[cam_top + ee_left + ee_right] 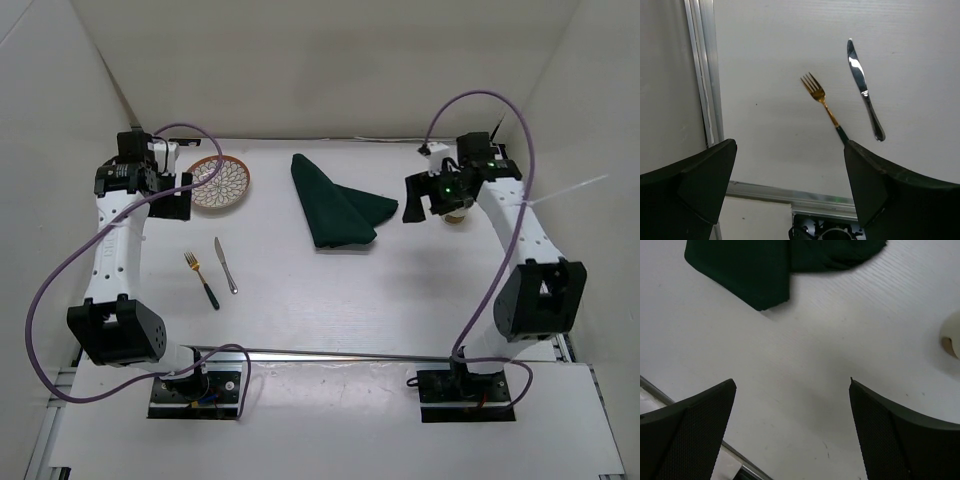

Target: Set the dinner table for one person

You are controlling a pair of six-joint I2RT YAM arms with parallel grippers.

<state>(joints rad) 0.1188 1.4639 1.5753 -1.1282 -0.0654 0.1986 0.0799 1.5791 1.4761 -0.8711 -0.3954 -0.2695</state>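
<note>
My right gripper will come down to the left in the top view onto the napkin's near corner, because that corner lies below it on that side.
The white dinner table (330,300) bears a gold fork with a dark handle (200,278) and a silver knife (226,265) side by side at the near left. A patterned plate (220,182) lies at the far left, and a folded dark green napkin (335,205) in the far middle. My left gripper (178,200) is open and empty above the table beside the plate; its wrist view shows the fork (822,102) and knife (863,87) beyond the open gripper (790,145). My right gripper (425,205) is open and empty, between the napkin and a pale cup (458,215).
In the right wrist view the open gripper (791,381) hovers over bare table, with the napkin (765,265) at the top and the cup's edge (952,335) at the right. A metal rail (350,352) runs along the near edge. White walls enclose the table.
</note>
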